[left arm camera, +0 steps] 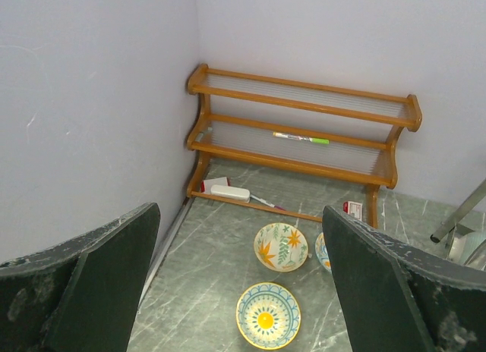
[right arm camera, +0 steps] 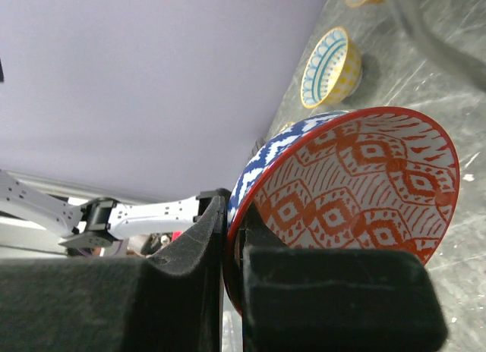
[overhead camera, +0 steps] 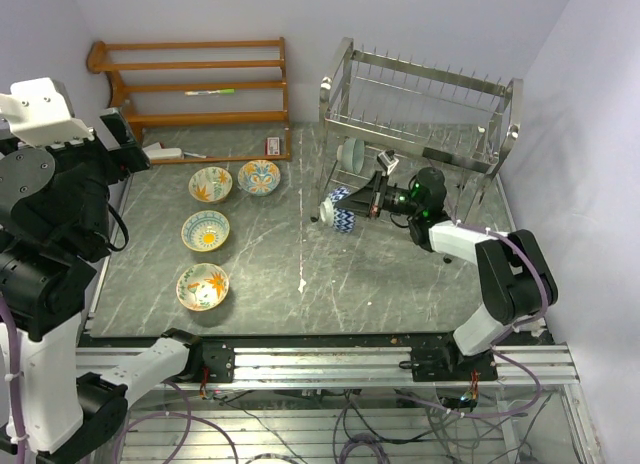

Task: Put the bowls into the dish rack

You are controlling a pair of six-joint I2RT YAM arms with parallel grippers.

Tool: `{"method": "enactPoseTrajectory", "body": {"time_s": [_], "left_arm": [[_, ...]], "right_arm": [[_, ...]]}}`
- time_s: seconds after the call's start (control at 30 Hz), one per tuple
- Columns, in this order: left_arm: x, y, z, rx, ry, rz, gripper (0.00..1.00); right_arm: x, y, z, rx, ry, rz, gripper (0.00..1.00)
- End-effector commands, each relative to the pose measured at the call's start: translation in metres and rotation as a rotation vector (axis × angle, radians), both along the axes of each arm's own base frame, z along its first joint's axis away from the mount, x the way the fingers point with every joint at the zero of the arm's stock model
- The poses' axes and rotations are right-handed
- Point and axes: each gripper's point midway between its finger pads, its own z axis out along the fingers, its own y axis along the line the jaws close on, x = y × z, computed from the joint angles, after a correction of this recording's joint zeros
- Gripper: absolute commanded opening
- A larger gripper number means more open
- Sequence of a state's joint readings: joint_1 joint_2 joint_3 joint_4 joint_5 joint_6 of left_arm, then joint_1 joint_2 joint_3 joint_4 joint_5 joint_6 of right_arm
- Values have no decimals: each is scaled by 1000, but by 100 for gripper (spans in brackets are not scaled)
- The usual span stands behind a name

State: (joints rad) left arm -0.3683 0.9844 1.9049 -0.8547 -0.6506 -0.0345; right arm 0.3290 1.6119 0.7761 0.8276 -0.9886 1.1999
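Note:
My right gripper next moves outward into the rack and down to the lower level beside the pale mint bowl to release, that spot being empty.
My right gripper is shut on the rim of a bowl that is blue outside and red inside. It holds the bowl tilted on its side, above the table, in front of the silver wire dish rack. In the right wrist view the fingers pinch the rim of this bowl. A pale mint bowl stands in the rack's lower tier. Several floral bowls lie on the table at the left. My left gripper is open and empty, raised high at the left above two of them.
A brown wooden slatted shelf stands at the back left with a green-tipped marker on it. A white object and a small red-white box lie at its foot. Walls close in on the left, back and right.

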Motion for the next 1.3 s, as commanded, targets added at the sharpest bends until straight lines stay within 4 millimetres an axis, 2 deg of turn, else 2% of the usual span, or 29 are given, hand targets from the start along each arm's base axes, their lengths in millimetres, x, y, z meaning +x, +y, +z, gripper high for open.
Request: {"method": "enactPoseTrajectory", "body": {"time_s": [0.0,0.33,0.53,0.57,0.63,0.67,1.1,1.27], "left_arm": [[3,-3,10,0,-30,-13,99],[7,-2,6,11,-17,2,99],[9,-1,2,32,1,11,99],[9,0,1,36,2,13,99],[9,0,1,44,5,14,99],[9,0,0,49,7,15,99],[7,2,-6,85,25,22,99],[4,5,-6,96,26,34,99]], "right_arm": [[21,-14,23,65,-97,-29,0],[86,-40,26,142,-139,-174,0],[120,-51,15,208,-134,-239,0],[128,-55,21,221,-158,-258,0],[135,-61,30,249,-190,-285,0],[140,-64,23,252,-177,-301,0],[170,-106,23,250,-217,-461,0],[186,-112,15,236,-208,-510,0]]}}
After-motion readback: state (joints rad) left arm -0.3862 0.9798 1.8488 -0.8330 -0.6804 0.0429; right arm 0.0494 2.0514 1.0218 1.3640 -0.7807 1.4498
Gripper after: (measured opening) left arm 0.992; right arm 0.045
